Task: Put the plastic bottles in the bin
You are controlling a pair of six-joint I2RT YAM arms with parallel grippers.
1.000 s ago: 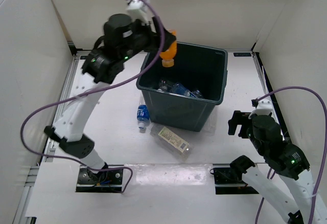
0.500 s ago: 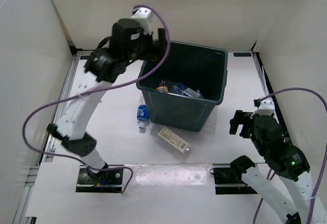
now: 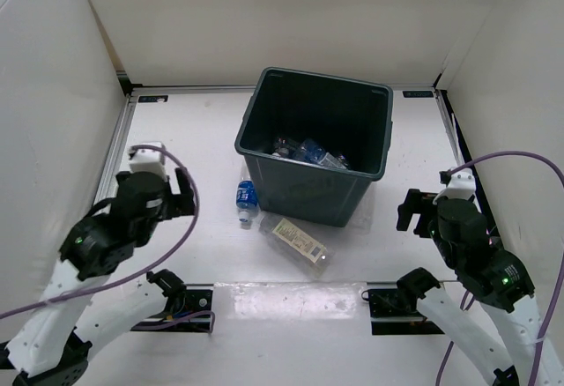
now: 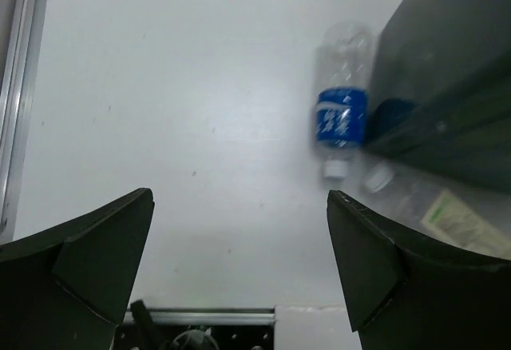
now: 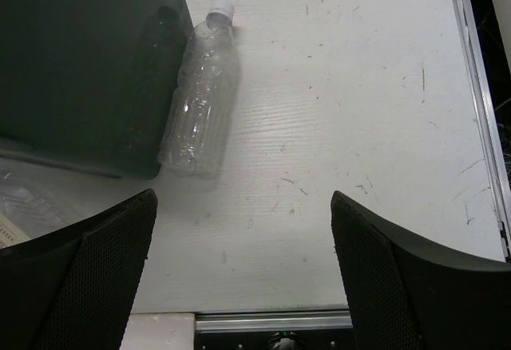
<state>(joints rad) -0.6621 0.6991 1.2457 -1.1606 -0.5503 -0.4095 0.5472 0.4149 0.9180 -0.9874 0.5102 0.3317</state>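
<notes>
I will move my left gripper down, outward and to the right in the top view, onto the bottle's clear far end [image 3: 245, 174], because the blue-labelled bottle is outside the bin [image 3: 308, 194].
The dark bin [image 3: 308, 194] stands mid-table with several plastic bottles [image 3: 304, 152] lying inside. A blue-labelled bottle [image 3: 246, 201] [image 4: 342, 115] lies on the table against the bin's near left corner. A cream-labelled one [image 3: 300, 240] [image 4: 457, 214] lies just in front of the bin. A third, clear bottle [image 5: 200, 94] rests against the bin wall [image 5: 88, 62] on the right. My left gripper [image 3: 183, 196] [image 4: 239, 262] hangs open and empty at the near left, short of the blue-labelled bottle. My right gripper [image 3: 407, 211] [image 5: 243, 270] is open and empty, near the clear bottle.
White walls enclose the table on the left, back and right. Metal rails [image 3: 119, 152] run along the table edges. The arm bases [image 3: 176, 302] sit at the near edge, with purple cables [image 3: 520, 161] looping off both arms.
The left gripper let go of an orange bottle over the bin, and it dropped inside. The left arm then pulled back to the near left. The right arm barely moved.
</notes>
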